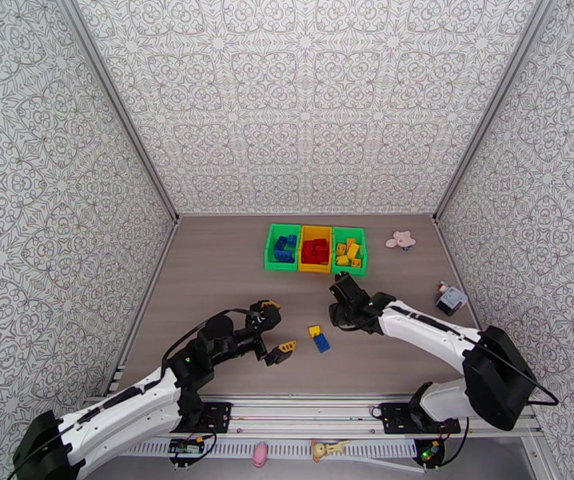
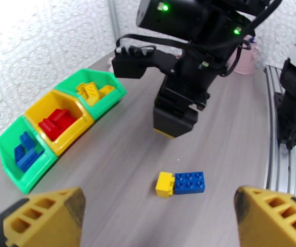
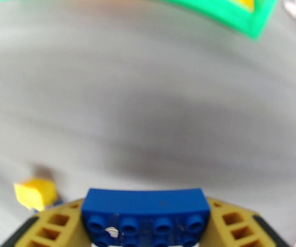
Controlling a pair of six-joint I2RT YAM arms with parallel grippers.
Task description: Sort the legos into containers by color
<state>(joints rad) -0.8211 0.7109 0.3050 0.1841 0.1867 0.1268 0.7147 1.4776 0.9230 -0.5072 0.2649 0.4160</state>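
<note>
My right gripper holds the blue lego and needs to move outward over the green container with blue legos to release it, since that container already gathers its color.
Three joined containers [image 1: 316, 268] stand at the back of the table: a green one with blue legos [image 2: 26, 151], a yellow one with red legos [image 2: 57, 120], a green one with yellow legos [image 2: 91, 91]. One yellow lego [image 2: 164, 184] and one blue lego [image 2: 189, 182] lie touching mid-table. My right gripper [image 3: 146, 227] is shut on a blue lego [image 3: 146, 208]. It hangs between the loose pair and the containers [image 1: 343, 302]. My left gripper [image 2: 158, 219] is wide open, just near the loose pair [image 1: 279, 326].
A pink flower-shaped toy [image 1: 401, 240] lies right of the containers. A pink round cup [image 2: 245, 58] stands by the right wall [image 1: 449, 299]. Patterned walls close in the table on three sides. A metal rail [image 1: 327, 410] runs along the near edge.
</note>
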